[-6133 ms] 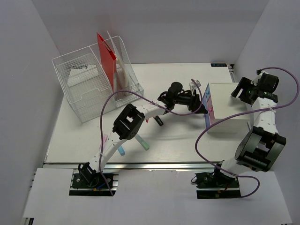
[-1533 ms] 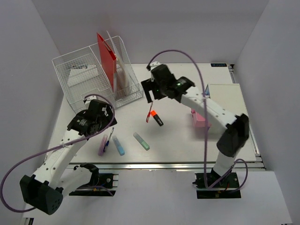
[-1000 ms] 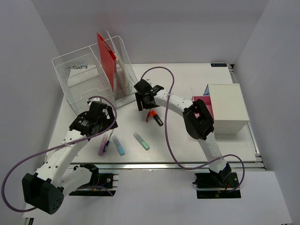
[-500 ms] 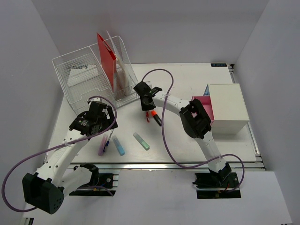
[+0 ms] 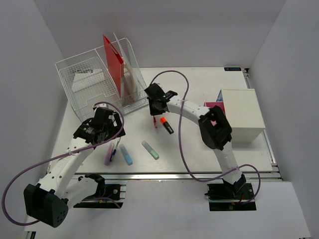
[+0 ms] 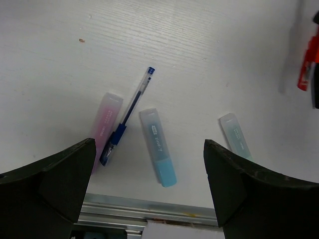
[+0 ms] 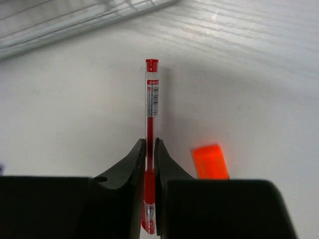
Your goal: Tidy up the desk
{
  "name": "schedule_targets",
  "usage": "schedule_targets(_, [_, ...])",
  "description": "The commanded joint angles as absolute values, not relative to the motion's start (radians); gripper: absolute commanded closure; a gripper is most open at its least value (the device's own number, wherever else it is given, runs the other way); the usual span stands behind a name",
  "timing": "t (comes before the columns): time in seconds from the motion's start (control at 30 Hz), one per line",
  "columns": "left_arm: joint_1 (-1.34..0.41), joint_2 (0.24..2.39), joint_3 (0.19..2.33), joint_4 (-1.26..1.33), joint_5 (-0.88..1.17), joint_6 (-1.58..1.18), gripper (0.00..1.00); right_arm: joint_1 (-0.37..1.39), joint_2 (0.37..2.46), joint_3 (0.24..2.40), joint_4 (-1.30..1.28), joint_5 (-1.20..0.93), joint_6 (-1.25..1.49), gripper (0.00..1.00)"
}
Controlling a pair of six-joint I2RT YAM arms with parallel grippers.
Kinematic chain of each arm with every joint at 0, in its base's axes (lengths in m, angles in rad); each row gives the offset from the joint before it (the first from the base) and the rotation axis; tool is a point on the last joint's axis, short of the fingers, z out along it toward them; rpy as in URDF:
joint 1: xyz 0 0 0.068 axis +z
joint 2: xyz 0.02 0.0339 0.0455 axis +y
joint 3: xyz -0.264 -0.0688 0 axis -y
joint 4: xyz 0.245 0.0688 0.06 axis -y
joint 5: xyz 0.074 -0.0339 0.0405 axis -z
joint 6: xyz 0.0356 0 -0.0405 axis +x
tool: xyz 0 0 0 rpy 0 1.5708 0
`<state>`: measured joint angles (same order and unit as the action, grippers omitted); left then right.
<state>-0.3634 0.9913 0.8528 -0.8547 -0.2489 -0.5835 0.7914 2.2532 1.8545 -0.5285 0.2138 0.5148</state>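
I will next lift the red pen with my right gripper, then lower it over the pink drawer (image 5: 215, 106) to the right in the top view, because the drawer is pulled out.
The white desk (image 5: 199, 144) carries loose stationery. My right gripper (image 5: 156, 108) is over its middle, shut on a red pen (image 5: 155, 122). In the right wrist view the pen (image 7: 151, 99) sticks out straight ahead from between the closed fingers (image 7: 142, 152) of that gripper (image 7: 150, 145). Whether it is off the surface I cannot tell. My left gripper (image 6: 149, 143) hangs open above a blue highlighter (image 6: 157, 147), a blue pen (image 6: 124, 117) and a pink highlighter (image 6: 104, 122), touching none of them. A green highlighter (image 6: 234, 137) lies further right.
An orange-capped black marker (image 5: 167, 125) lies just right of the red pen. A wire-mesh organizer (image 5: 94, 92) with a red folder (image 5: 113, 64) stands at the back left. At the right is a white drawer box (image 5: 241, 114) with a pink drawer (image 5: 213, 107) pulled out. An aluminium rail (image 5: 159, 175) edges the front.
My right gripper has moved far left and down to the red pen and closed on it. The left arm has moved left from the middle of the desk; the highlighters have not moved.
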Motion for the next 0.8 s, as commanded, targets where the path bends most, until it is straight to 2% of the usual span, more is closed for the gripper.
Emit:
schedule_targets(0.0, [-0.359,0.983,0.874,-0.815,-0.212,-0.574,0.02,0.778,1.970,1.811,-0.482,0.231,0.433,1.00])
schedule_targets(0.13, [-0.357,1.022,0.873,-0.758,-0.158,-0.537,0.02,0.694,1.691,1.668,-0.479,0.250,0.370,1.00])
schedule_targets(0.3, [-0.357,1.097,0.894,-0.697,-0.112,-0.525,0.02,0.505,1.484,1.537,-0.610,0.287,0.292,1.00])
schedule_targets(0.63, [-0.357,1.236,0.911,-0.689,-0.086,-0.522,0.02,0.355,1.422,1.329,-0.676,0.364,0.202,1.00])
schedule_targets(0.77, [-0.357,1.252,0.891,-0.680,-0.094,-0.517,0.02,0.327,1.421,1.305,-0.680,0.383,0.212,1.00])
